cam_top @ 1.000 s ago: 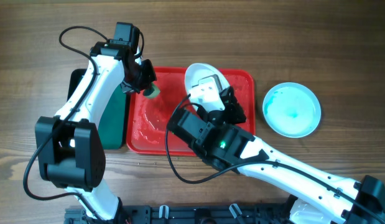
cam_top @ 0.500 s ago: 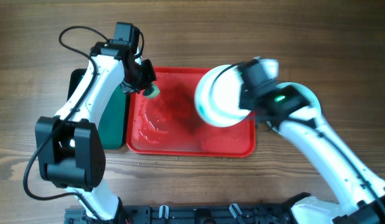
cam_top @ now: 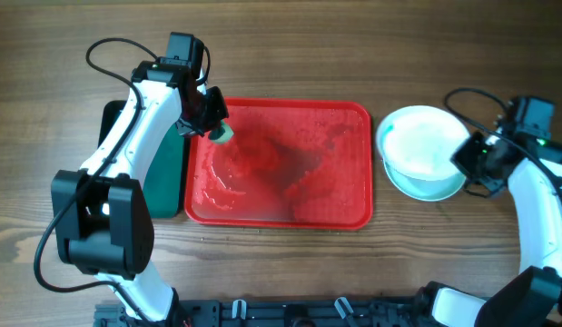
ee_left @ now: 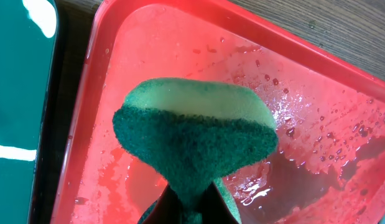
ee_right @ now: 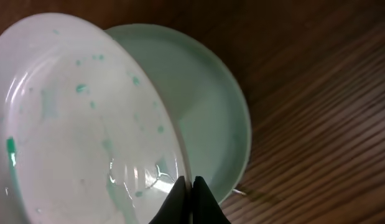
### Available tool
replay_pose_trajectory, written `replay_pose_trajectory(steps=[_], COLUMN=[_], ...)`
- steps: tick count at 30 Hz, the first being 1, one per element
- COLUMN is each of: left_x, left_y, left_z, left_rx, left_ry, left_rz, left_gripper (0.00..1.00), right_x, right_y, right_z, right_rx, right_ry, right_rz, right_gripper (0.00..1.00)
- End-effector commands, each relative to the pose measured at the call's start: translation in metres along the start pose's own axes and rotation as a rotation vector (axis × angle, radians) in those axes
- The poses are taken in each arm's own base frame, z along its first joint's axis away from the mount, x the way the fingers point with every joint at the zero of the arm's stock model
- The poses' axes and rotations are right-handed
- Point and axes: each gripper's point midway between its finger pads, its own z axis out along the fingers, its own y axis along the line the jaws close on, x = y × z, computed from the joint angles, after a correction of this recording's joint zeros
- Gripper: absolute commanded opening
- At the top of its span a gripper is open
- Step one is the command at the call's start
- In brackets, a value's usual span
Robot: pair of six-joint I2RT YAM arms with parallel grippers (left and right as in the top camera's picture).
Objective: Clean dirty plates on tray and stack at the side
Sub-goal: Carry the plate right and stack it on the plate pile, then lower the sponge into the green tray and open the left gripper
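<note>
My right gripper is about to lower the white plate slightly back onto the pale blue plate [ee_right: 181, 118], since the near edge of the pale blue plate shows uncovered.
The red tray [cam_top: 344, 213] lies mid-table, wet and with no plate on it; it fills the left wrist view [ee_left: 316, 56]. My left gripper [cam_top: 211, 116] is shut on a green sponge [cam_top: 222, 132], held just above the tray's far left corner; the sponge [ee_left: 192, 134] hides most of the jaws. My right gripper [cam_top: 468, 162] is shut on the rim of a white plate [cam_top: 424, 145] with faint teal specks [ee_right: 74, 118], held tilted over a pale blue plate [cam_top: 435, 189] on the table right of the tray [ee_right: 211, 106]. A third plate is not visible.
A dark green tray [cam_top: 167, 177] lies against the red tray's left side, partly under my left arm; its edge shows in the left wrist view [ee_left: 21, 99]. Wood table surrounds everything.
My right arm has swung from over the tray to the right, carrying the white plate over the pale blue plate. The left arm and sponge have not moved.
</note>
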Motion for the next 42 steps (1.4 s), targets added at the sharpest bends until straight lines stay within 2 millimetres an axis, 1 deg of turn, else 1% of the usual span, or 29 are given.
replay_pose_trajectory(steps=[1, 2, 5, 10, 11, 13, 14, 15, 17, 19, 21, 22, 24, 26, 27, 29, 32, 35, 38, 40, 42], left_x=[-0.002, -0.003, -0.003, -0.003, -0.003, -0.003, -0.003, -0.003, -0.006, -0.009, -0.012, -0.014, -0.018, -0.019, -0.017, -0.014, -0.012, -0.016, -0.023, -0.021, -0.018], left_y=[-0.003, -0.003, -0.003, -0.003, -0.003, -0.003, -0.003, -0.003, -0.003, -0.003, 0.001, 0.005, 0.02, 0.035, 0.041, 0.054, 0.082, 0.104, 0.126, 0.143, 0.156], left_z=[-0.008, -0.008, -0.008, -0.008, -0.008, -0.008, -0.008, -0.008, -0.01, -0.018, -0.03, -0.038, -0.057, -0.072, -0.077, -0.082, -0.087, -0.084, -0.072, -0.061, -0.051], left_rx=[0.004, 0.004, 0.004, 0.004, 0.004, 0.005, 0.005, 0.005, 0.001, -0.008, -0.045, -0.078, -0.17, -0.248, -0.274, -0.337, -0.451, -0.487, -0.494, -0.501, -0.508], left_ry=[-0.026, -0.027, -0.027, -0.027, -0.027, -0.028, -0.028, -0.029, -0.038, -0.049, -0.069, -0.083, -0.121, -0.142, -0.142, -0.12, -0.094, -0.089, -0.094, -0.083, -0.07], left_rz=[-0.002, -0.002, -0.002, -0.002, -0.002, -0.002, -0.001, -0.001, -0.001, 0.01, 0.01, 0.009, 0.004, 0.025, 0.062, 0.124, 0.155, 0.129, 0.108, 0.097, 0.084], left_gripper=[0.04, 0.04, 0.04, 0.04, 0.04, 0.04, 0.04, 0.04, 0.04, 0.04, 0.04, 0.04, 0.04, 0.04, 0.04, 0.04, 0.04, 0.04, 0.04, 0.04, 0.04], right_x=[0.001, 0.003, 0.01, 0.019, 0.018, 0.018, 0.017, 0.017, 0.015, 0.011, 0.003, -0.003, -0.01, -0.012, -0.011, -0.002, 0.017, 0.034, 0.051, 0.06, 0.063], right_y=[-0.013, -0.019, -0.029, -0.035, -0.036, -0.037, -0.038, -0.038, -0.036, -0.031, -0.014, 0.002, 0.026, 0.05, 0.06, 0.084, 0.116, 0.143, 0.164, 0.173, 0.175], right_z=[0.004, 0.007, 0.015, 0.021, 0.021, 0.021, 0.021, 0.021, 0.02, 0.014, 0.003, -0.006, -0.021, -0.036, -0.04, -0.046, -0.047, -0.048, -0.051, -0.053, -0.052], right_rx=[-0.011, 0.012, 0.056, 0.074, 0.078, 0.085, 0.09, 0.089, 0.086, 0.065, -0.01, -0.08, -0.165, -0.212, -0.228, -0.256, -0.299, -0.343, -0.379, -0.393, -0.381], right_ry=[-0.005, -0.002, 0.008, 0.029, 0.026, 0.023, 0.021, 0.019, 0.013, 0.012, 0.005, -0.004, -0.027, -0.049, -0.053, -0.055, -0.05, -0.05, -0.05, -0.05, -0.057], right_rz=[0.032, 0.038, 0.039, 0.039, 0.037, 0.037, 0.039, 0.039, 0.048, 0.058, 0.02, -0.031, -0.114, -0.211, -0.252, -0.352, -0.457, -0.547, -0.619, -0.655, -0.672], right_gripper=[0.04, 0.04, 0.04, 0.05, 0.08, 0.29, 0.42, 0.59, 0.69, 0.7, 0.69, 0.7, 0.74, 0.76, 0.77, 0.79, 0.8, 0.82, 0.83, 0.84, 0.84])
